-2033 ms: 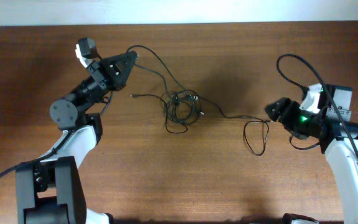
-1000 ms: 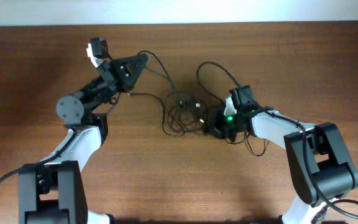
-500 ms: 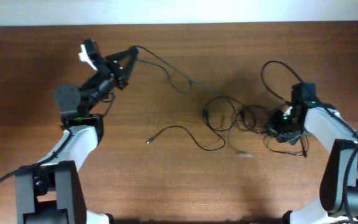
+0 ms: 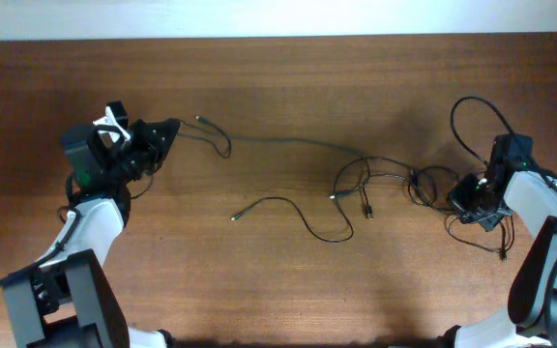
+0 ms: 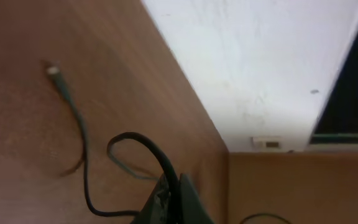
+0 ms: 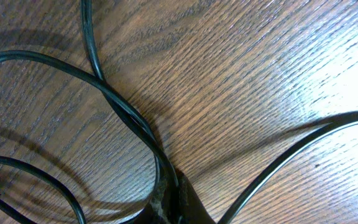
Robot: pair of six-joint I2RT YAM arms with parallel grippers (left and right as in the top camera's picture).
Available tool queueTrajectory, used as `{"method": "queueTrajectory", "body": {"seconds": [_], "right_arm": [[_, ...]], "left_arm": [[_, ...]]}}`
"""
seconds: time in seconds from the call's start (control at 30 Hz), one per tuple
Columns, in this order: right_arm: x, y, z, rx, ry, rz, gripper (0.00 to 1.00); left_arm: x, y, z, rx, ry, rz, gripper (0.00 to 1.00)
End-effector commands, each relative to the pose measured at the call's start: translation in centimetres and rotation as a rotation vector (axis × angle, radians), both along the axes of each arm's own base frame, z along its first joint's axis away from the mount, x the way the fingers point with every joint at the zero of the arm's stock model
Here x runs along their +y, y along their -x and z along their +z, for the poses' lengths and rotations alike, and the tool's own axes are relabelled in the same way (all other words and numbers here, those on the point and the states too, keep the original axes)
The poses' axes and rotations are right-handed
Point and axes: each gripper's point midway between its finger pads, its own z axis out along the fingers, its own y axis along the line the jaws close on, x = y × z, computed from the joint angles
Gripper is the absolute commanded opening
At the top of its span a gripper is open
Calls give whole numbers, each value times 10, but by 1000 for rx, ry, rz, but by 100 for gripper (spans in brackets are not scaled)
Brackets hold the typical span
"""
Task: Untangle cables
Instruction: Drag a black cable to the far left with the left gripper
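Note:
I will raise my left gripper, then lower it by the table's far corner to let go of the cable. That corner is outward and to the gripper's left in the overhead view.
Thin black cables (image 4: 356, 179) lie strung across the wooden table. One cable (image 4: 288, 143) runs from my left gripper (image 4: 170, 133) rightward to a loose cluster of loops (image 4: 395, 179) beside my right gripper (image 4: 457, 198). One cable (image 4: 298, 213) lies curved in the middle and runs on into the loops by the right gripper. In the left wrist view my gripper (image 5: 169, 193) is shut on a cable (image 5: 148, 146), and a plug end (image 5: 53, 70) lies beyond it. The right gripper (image 6: 169, 202) is shut on a cable (image 6: 129, 118) pressed near the table.
The table's far edge meets a white wall (image 5: 260, 62) close behind the left gripper. A thicker arm cable (image 4: 477, 121) loops above the right arm. Another loop (image 4: 477, 232) trails under the right wrist.
The left gripper has pulled left and toward the near side, the right gripper has moved right, and the cable between them is drawn longer. The loops have loosened and spread.

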Motion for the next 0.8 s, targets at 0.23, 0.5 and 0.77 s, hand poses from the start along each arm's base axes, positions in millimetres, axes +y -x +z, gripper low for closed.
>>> {"method": "queueTrajectory", "body": {"seconds": [0.23,0.5,0.77], "right_arm": [[-7,17,-18,68,29,-5,4],[-3,13,-17,49,8,-2,4],[-3,12,-17,48,8,-2,4]], "left_arm": [[-16,57,231,-592,-35,120,0],[93,73,272,-566,-148,453,0],[145,90,268,-555,-252,584,0]]}}
